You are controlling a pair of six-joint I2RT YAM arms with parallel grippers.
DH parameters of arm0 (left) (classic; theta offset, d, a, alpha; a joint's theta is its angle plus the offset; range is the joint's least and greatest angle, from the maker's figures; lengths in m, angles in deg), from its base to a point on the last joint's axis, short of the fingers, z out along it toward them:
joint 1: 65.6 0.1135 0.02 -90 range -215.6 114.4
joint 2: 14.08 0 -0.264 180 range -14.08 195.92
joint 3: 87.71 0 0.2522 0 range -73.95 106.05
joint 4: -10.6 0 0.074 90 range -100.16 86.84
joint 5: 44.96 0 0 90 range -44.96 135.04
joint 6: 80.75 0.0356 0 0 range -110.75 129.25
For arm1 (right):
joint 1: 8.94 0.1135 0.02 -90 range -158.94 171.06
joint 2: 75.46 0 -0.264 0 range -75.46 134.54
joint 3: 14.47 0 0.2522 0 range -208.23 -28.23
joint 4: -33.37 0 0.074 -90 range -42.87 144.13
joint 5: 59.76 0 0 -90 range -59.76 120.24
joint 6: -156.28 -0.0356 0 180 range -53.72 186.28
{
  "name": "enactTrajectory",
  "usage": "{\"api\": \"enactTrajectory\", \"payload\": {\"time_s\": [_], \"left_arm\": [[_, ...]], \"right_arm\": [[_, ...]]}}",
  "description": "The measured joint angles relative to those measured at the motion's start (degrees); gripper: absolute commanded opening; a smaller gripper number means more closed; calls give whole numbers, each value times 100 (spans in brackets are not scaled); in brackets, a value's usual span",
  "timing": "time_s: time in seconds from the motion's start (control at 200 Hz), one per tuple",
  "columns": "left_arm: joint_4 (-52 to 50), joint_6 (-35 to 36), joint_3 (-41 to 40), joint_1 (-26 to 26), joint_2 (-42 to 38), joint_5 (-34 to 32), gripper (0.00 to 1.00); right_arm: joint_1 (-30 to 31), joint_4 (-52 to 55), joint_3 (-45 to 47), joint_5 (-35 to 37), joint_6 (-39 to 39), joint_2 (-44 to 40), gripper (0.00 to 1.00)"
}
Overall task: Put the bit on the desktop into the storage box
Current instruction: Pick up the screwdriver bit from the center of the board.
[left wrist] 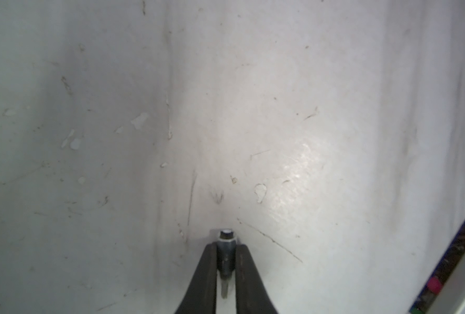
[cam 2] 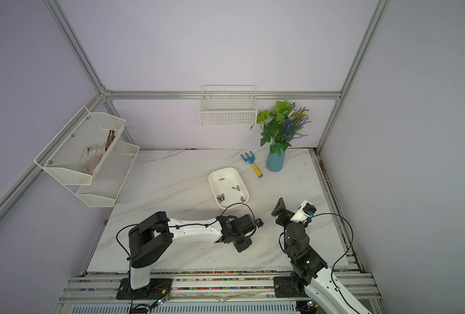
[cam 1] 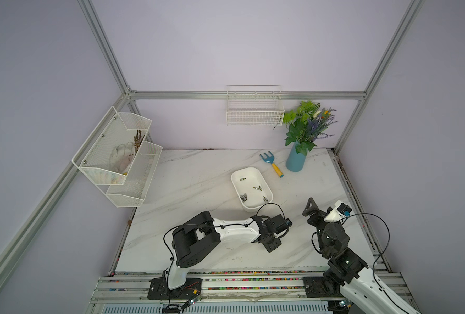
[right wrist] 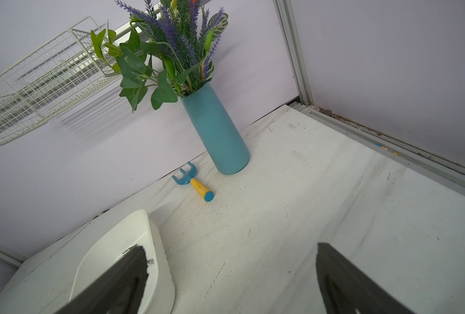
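The bit should go up and outward with my left gripper, over the clustered bits in the storage box (cam 1: 246, 170), and be released there, because that box stands outward of my gripper.
My left gripper (left wrist: 226, 246) is shut on a small dark metal bit (left wrist: 226, 237), which stands between the fingertips right at the white marble desktop (left wrist: 307, 136). In both top views this gripper (cam 1: 270, 243) (cam 2: 241, 244) points down at the desktop, in front of the storage box; the bit is hidden there. The storage box (cam 1: 246, 170) (cam 2: 224, 169) (right wrist: 162, 261), a shallow white tub, holds several bits (cam 1: 258, 188). My right gripper (right wrist: 230, 246) (cam 1: 313, 210) is open and empty, to the right of the box.
A blue vase with green and purple plants (cam 1: 296, 160) stands at the back right, with a blue and yellow toy rake (cam 1: 272, 164) beside it. A white wire basket (cam 1: 254, 114) hangs on the back wall. A two-tier mesh rack (cam 1: 117, 157) hangs on the left.
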Motion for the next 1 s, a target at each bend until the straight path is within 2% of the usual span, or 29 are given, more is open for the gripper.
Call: {"api": "enactTrajectory", "payload": {"time_s": [0.21, 0.515, 0.785, 1.0], "left_arm": [[-4, -118, 2, -13, -2, -83, 13], [-225, -439, 2, 103, -280, -546, 13], [-177, -555, 52, 778, -992, -756, 12], [76, -551, 247, 1493, -1084, -758, 12]], "right_arm": [[0, 0, 0, 2, 0, 0, 100], [0, 0, 0, 0, 0, 0, 100], [0, 0, 15, 0, 0, 7, 100], [0, 0, 17, -7, 0, 7, 100]]}}
